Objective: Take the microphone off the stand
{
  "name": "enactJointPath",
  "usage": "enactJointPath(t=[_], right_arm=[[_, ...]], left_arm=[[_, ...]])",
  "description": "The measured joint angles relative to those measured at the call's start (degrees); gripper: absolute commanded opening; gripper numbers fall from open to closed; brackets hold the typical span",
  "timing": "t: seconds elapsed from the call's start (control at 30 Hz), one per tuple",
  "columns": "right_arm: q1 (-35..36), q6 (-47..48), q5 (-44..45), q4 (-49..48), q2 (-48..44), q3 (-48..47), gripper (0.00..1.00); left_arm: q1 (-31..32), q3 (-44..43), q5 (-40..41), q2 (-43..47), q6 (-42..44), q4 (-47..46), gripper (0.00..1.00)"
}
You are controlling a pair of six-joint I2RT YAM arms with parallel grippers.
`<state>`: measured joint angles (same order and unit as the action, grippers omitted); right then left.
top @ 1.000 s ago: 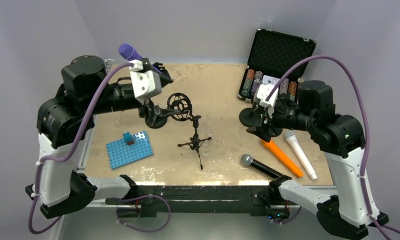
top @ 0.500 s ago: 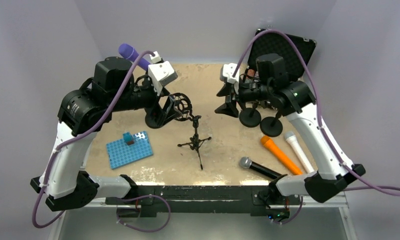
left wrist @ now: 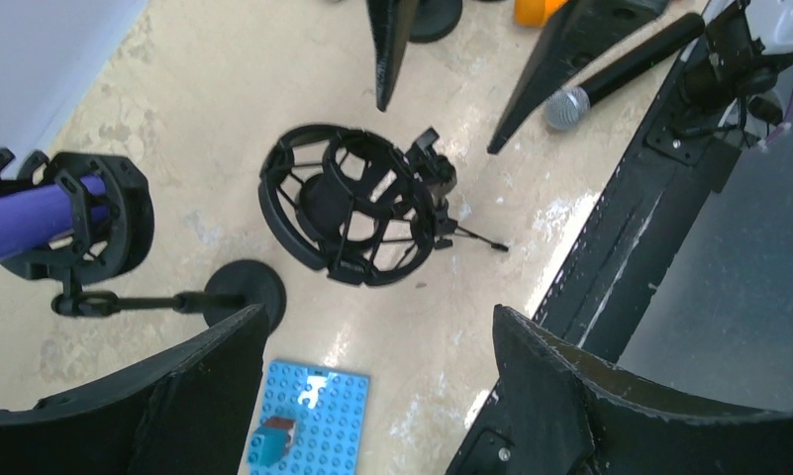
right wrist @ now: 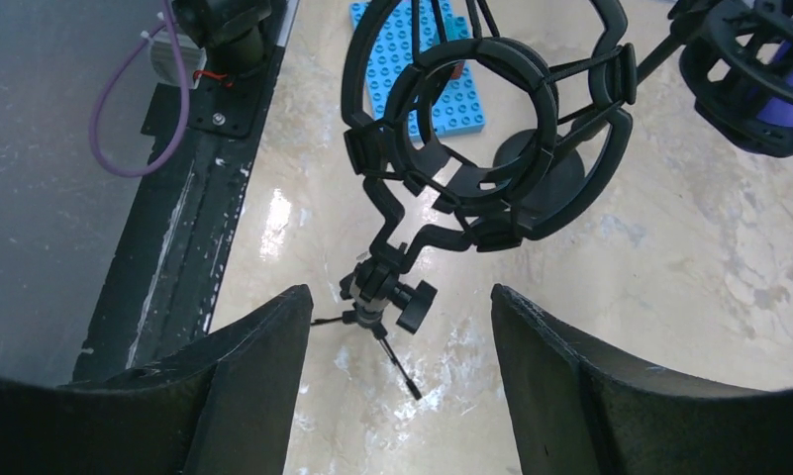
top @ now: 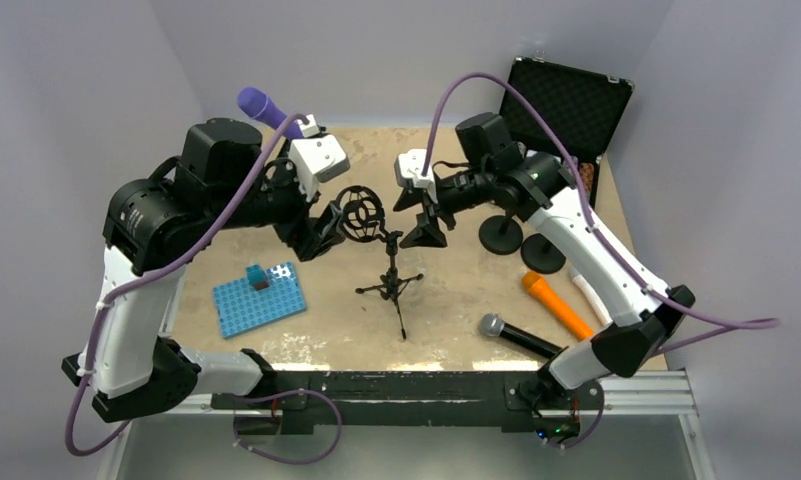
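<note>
I will move my right gripper left in the top view next, onto the joint below the empty shock mount's rings, as its open fingers already face it.
The purple microphone sits in a black shock mount on a round-base stand at the back left. It also shows at the left edge of the left wrist view and at the top right of the right wrist view. An empty shock mount stands on a small tripod at mid-table. My left gripper is open and empty, just left of the empty mount. My right gripper is open and empty, just right of it, with the mount ahead of its fingers.
A blue stud plate with a small block lies at front left. An orange microphone and a black microphone lie at front right. Two bare round-base stands stand behind them. An open black case is at the back right.
My right arm has swung left from the right side of the table to the empty shock mount. My left arm has come down and shifted right, closer to the same mount. The purple microphone has not moved.
</note>
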<state>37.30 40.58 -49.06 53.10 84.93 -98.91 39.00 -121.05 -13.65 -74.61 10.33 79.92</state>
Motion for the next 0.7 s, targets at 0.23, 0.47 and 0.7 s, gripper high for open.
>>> enactJointPath(t=[0.23, 0.47, 0.7], right_arm=[[1.79, -6.14, 1.64, -3.93, 5.46, -0.24, 0.71], [2.51, -13.42, 2.78, -7.87, 6.8, 0.5, 0.69], [4.13, -18.43, 2.64, -10.84, 6.4, 5.57, 0.45]], left_arm=[[-0.28, 1.07, 1.55, 1.92, 0.98, 5.49, 0.88], [-0.37, 6.93, 3.74, 5.03, 1.07, 6.38, 0.88], [-0.37, 8.98, 3.91, 5.46, 1.27, 6.49, 0.88]])
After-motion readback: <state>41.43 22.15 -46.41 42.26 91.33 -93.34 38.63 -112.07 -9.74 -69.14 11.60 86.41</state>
